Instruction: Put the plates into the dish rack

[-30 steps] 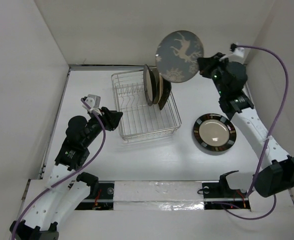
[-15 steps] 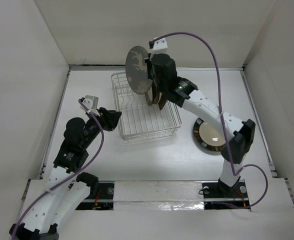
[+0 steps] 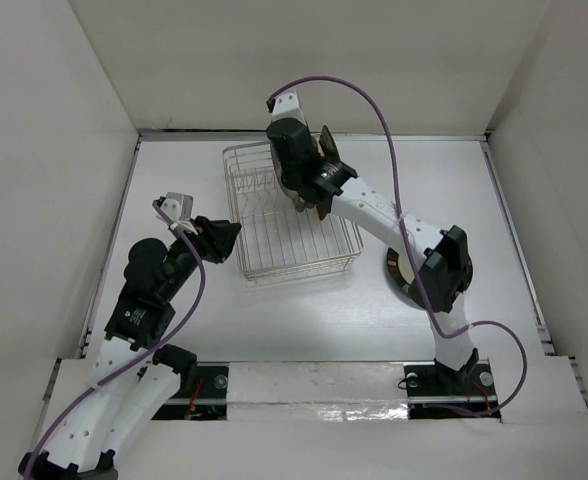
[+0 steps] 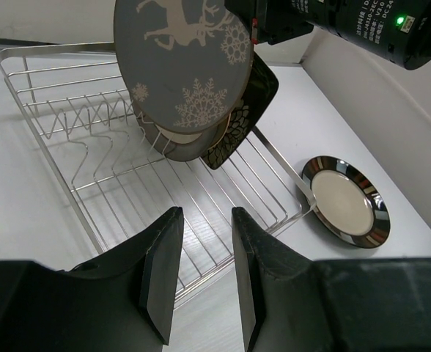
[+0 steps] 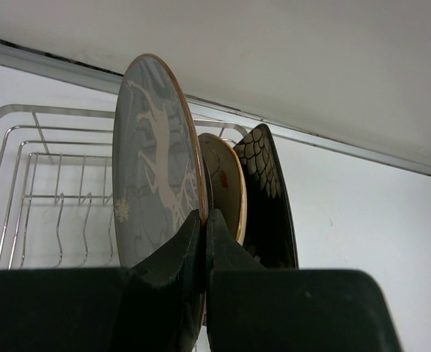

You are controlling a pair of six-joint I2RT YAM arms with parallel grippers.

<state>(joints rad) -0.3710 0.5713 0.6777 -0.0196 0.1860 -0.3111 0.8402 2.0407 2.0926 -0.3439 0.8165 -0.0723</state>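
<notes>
I will move my right gripper left in the top view, then lower the grey plate into the rack's free slots beside the standing plates.
The silver wire dish rack (image 3: 274, 240) stands at the table's middle back. My right gripper (image 5: 204, 220) is shut on the rim of the grey plate with the white deer and branch motif (image 5: 153, 169) and holds it upright over the rack's slots. The plate also shows in the left wrist view (image 4: 182, 66). Just behind it stand a cream plate (image 5: 226, 183) and the dark squarish floral plate (image 5: 270, 198). The black-rimmed cream plate (image 4: 345, 202) lies flat right of the rack. My left gripper (image 4: 204, 271) is open and empty at the rack's near left corner.
The rack's left slots (image 4: 76, 125) stand free of plates. My right arm (image 3: 394, 225) stretches across the rack's right side and covers part of the black-rimmed plate (image 3: 399, 272). White walls close the table on three sides.
My right arm has swung left from the back right corner with the grey plate, turned it edge-on and brought it down over the rack. My left arm has hardly moved.
</notes>
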